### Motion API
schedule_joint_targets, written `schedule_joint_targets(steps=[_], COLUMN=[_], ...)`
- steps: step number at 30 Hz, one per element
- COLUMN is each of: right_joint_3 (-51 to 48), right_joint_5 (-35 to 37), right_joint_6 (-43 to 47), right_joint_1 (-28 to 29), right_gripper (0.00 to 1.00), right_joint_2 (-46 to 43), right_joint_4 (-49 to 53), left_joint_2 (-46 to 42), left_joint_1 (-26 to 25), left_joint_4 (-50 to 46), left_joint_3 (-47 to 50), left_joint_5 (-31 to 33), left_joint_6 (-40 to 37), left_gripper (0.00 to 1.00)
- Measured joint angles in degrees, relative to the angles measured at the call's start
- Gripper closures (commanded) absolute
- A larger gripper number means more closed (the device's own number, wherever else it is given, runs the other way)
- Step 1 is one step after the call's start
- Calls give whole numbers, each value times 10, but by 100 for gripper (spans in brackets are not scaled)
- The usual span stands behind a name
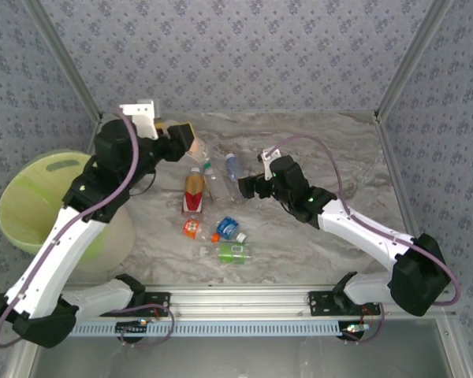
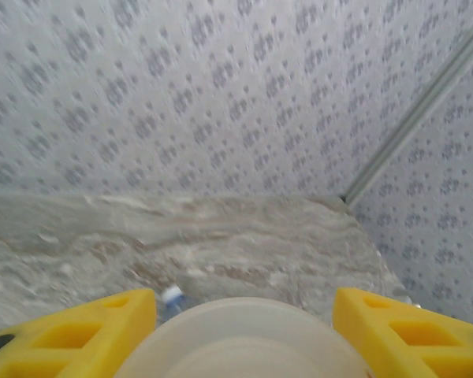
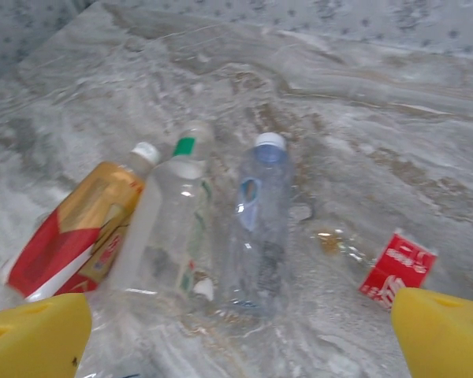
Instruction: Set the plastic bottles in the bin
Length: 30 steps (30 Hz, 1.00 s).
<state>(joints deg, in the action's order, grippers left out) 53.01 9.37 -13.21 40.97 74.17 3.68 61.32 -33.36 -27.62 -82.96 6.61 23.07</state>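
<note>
My left gripper should next swing across over the bin's opening (image 1: 45, 198) to let go of the bottle, because the bin is open and the yellow fingers already hold the bottle.
Several plastic bottles lie on the marble table. An orange-and-red labelled bottle (image 1: 193, 191) (image 3: 79, 236), a clear one with a green band (image 3: 169, 228) and a bluish clear one (image 1: 232, 165) (image 3: 260, 228) lie side by side. My right gripper (image 1: 248, 186) (image 3: 240, 350) hovers open just short of them, nothing between its fingers. My left gripper (image 1: 185, 142) (image 2: 240, 335) is raised at the back left, shut on a bottle whose pale round end (image 2: 244, 342) sits between the yellow fingers. The bin (image 1: 39, 201) stands at the left, beside the left arm.
Nearer the front lie a small orange-labelled bottle (image 1: 191, 228), a blue-labelled one (image 1: 227, 228) and a green-labelled one (image 1: 233, 252). A red-labelled bottle (image 3: 398, 268) lies right of the bluish one. Patterned walls close the back and sides. The table's right half is bare.
</note>
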Motion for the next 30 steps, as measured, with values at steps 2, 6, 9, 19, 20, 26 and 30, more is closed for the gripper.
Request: schedule_joint_targets(steps=[2,6,9,19,20,26,30], right_joint_3=[0,0,0,1,1,2,2], right_joint_5=[21,49,56,70,73,82,84], right_joint_6=[-7,-16,-20,-13,-11,0,8], right_joint_1=[0,0,0,14,15,19,23], right_gripper=[0,0,0,0,0,0,0], right_joint_2=[0,4,12,39,40,43,44], right_joint_4=[4,11,12,20,20,26,26], left_joint_2=[-10,-14,-15,-20,-23,-67,-94], left_joint_1=[0,0,12,130,144,224,258], left_joint_4=[-17,-67,-87,-131,-140,-209,-265], left_joint_3=[-17,-68,-100,-126,-126,-89,-51], left_joint_5=[19,81,152,317,327,372,376], left_joint_6=[-16,-76,-142,-267,-267,-237,-203], left_gripper=[74,73,72,71,71,74,74])
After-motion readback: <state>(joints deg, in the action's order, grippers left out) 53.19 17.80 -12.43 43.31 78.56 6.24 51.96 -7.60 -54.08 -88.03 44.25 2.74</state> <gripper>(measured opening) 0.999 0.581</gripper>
